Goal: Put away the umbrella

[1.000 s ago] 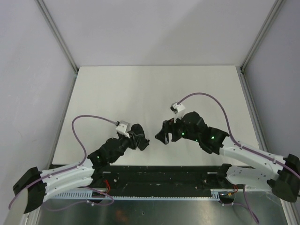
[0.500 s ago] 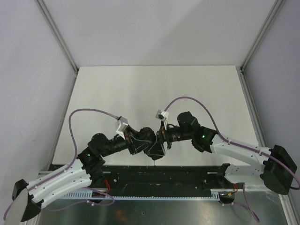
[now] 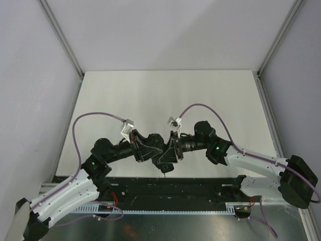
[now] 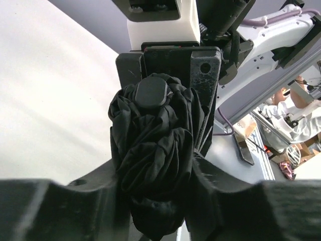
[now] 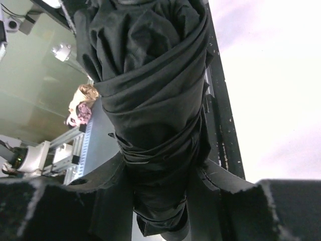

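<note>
Next, my right gripper carries the umbrella [image 3: 164,159] to the right in the top view and lowers to release it, as bare tabletop lies below there.
The umbrella [image 3: 164,159] is folded into a black fabric bundle and hangs above the table's near edge, between both grippers. My left gripper [image 3: 152,149] is shut on it from the left. In the left wrist view the crumpled canopy [image 4: 153,150] with its round end cap [image 4: 150,93] fills the space between the fingers [image 4: 80,201]. My right gripper [image 3: 174,149] is shut on it from the right. The right wrist view shows the strap-wrapped bundle [image 5: 150,85] squeezed between its fingers [image 5: 225,196].
The white table [image 3: 165,95] stretches away behind the arms. A black rail [image 3: 175,188] runs along its near edge below the grippers. Grey walls and metal posts [image 3: 62,37] close in the sides. The right arm's finger block [image 4: 205,65] sits at the right side of the umbrella.
Both arms have swung inward until the grippers meet over the near edge. The right gripper has shut on the umbrella that the left one was holding.
</note>
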Controlling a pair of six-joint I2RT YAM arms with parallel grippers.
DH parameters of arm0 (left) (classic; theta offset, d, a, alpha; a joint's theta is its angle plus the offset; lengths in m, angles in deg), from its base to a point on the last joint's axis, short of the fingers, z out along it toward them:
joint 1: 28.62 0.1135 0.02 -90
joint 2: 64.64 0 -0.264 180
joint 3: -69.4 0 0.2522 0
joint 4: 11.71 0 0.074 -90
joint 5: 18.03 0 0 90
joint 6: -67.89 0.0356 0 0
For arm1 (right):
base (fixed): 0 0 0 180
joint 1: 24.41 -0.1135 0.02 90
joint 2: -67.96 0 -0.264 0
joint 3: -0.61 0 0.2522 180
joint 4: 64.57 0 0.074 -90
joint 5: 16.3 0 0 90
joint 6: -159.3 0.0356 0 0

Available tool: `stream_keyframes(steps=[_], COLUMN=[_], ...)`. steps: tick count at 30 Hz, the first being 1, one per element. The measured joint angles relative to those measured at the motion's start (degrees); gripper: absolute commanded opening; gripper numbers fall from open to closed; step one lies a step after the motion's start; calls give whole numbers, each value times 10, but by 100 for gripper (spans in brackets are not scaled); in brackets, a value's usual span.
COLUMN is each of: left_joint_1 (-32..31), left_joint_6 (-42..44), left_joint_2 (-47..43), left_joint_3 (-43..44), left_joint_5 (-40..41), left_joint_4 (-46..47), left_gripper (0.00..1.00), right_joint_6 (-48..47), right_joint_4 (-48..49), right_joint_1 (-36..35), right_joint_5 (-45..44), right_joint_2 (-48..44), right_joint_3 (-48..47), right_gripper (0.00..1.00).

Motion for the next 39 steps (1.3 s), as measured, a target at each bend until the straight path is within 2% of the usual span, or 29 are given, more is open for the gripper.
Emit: stream_keyframes(steps=[2, 3, 6, 10, 14, 21, 24, 25, 27, 30, 39], left_joint_1=[8, 12, 24, 64, 139, 257, 272, 274, 274, 274, 264], left_joint_6=[-9, -13, -28, -40, -45, -28, -23, -22, -21, -17, -14], left_joint_2=[4, 7, 12, 12, 12, 35, 47, 55, 56, 57, 81], left_joint_3=[6, 11, 30, 37, 51, 97, 98, 98, 98, 99, 99], left_joint_5=[-2, -2, -2, -8, -16, -26, -44, -68, -76, -101, -155], left_joint_4=[0, 1, 11, 14, -26, -155, -185, -203, -206, -210, -209], left_gripper=[80, 90, 98, 99, 99, 99, 99, 99, 99, 99, 99], right_joint_6=[12, 17, 32, 50, 67, 96, 104, 113, 115, 110, 132], right_joint_4=[16, 21, 31, 42, 30, -44, -87, -127, -138, -172, -157], right_joint_1=[4, 6, 19, 45, 92, 245, 322, 391, 413, 486, 767], right_joint_5=[5, 5, 10, 17, 2, -69, -107, -144, -153, -157, -130], right_joint_2=[4, 6, 16, 28, 34, 64, 80, 84, 85, 92, 141], right_joint_3=[0, 0, 5, 7, 9, 9, 10, 18, 21, 31, 107], right_gripper=[21, 20, 17, 17, 20, 23, 24, 25, 26, 27, 33])
